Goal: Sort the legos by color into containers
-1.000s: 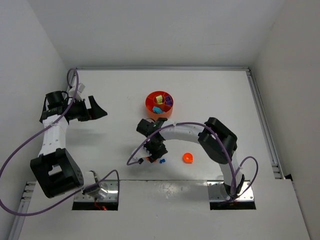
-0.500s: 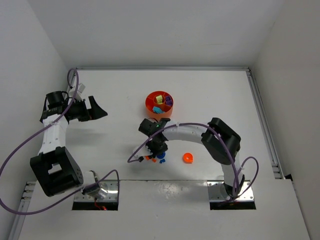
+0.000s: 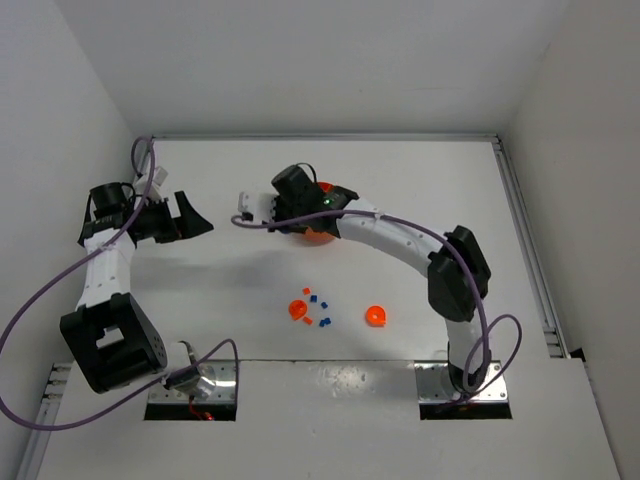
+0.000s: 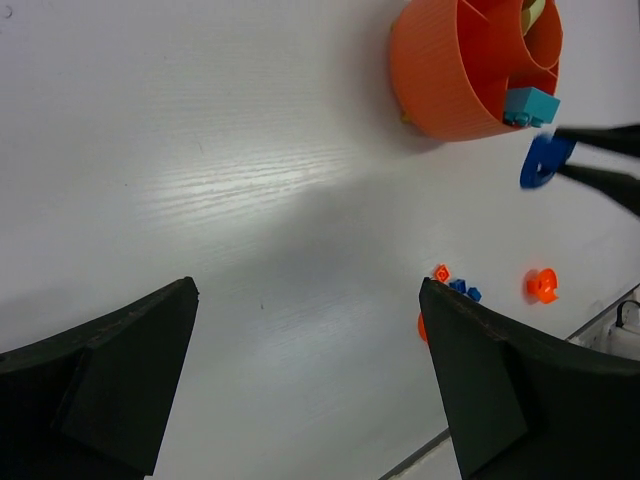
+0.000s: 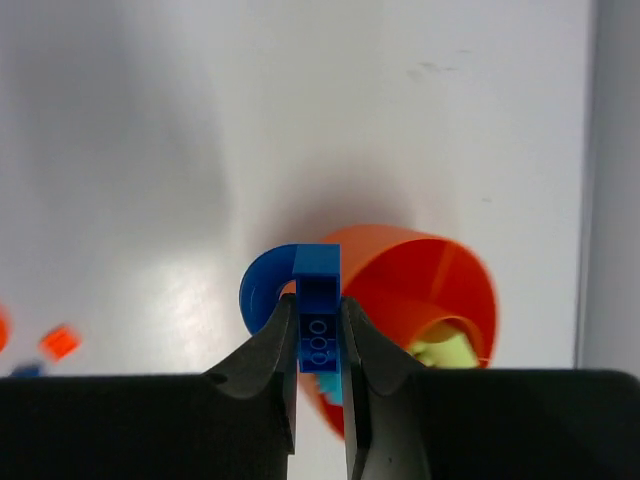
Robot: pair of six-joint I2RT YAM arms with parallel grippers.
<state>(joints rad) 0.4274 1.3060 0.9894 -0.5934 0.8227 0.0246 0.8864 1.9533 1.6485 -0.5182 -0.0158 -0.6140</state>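
The right gripper carries the blue lego to the right in the top view over the dish's empty section beside the cyan brick next, and releases it there.
My right gripper [image 5: 318, 305] is shut on a blue lego with a curved arch [image 5: 318, 262], held just above the rim of the round orange dish [image 5: 425, 285]. The dish's compartments hold a lime green brick [image 5: 446, 349] and a cyan brick [image 4: 530, 103]. In the top view the right gripper [image 3: 300, 213] covers most of the dish [image 3: 322, 237]. Loose legos lie nearer the arm bases: a round orange piece [image 3: 298, 309], small blue bricks [image 3: 326, 321] and another round orange piece [image 3: 376, 316]. My left gripper [image 3: 193, 215] hangs open and empty at the left, well away from them.
The white table ends in walls at the left and back, with a rail along the right side [image 3: 525, 240]. The right arm's purple cable [image 3: 490, 345] loops near its base. The left gripper's dark fingers [image 4: 110, 370] frame the bottom of the left wrist view.
The right gripper shut on the blue lego among the loose pieces at the front, then lifted it back to the orange dish. The pile it covered now shows. The left arm stayed still.
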